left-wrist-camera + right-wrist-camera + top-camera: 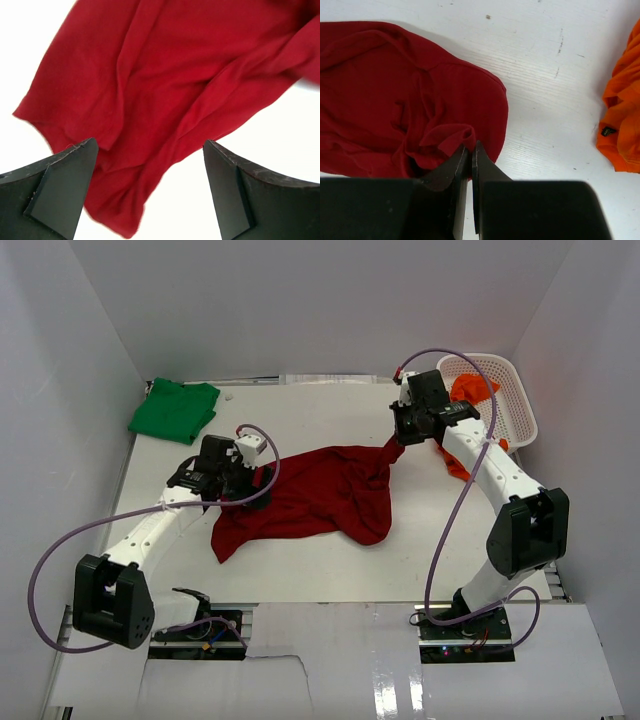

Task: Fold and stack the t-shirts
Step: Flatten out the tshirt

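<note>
A corner of the red shirt lies at the left edge in my left wrist view, so I will lower my left gripper toward the left in that view to pinch the fold (117,117) beside that corner.
The dark red t-shirt (310,495) lies crumpled in the middle of the table. My right gripper (396,443) is shut on its upper right edge and lifts that corner; the pinched fold shows in the right wrist view (465,137). My left gripper (235,490) is open and empty, hovering over the shirt's left part (165,90). The bright green t-shirt (174,410) lies folded at the back left. The orange t-shirt (470,392) hangs partly out of the basket and shows in the right wrist view (622,115).
A white plastic lattice basket (512,400) stands at the back right against the wall. White enclosure walls ring the table. Purple cables loop from both arms. Bare white table (300,570) lies in front of the red shirt.
</note>
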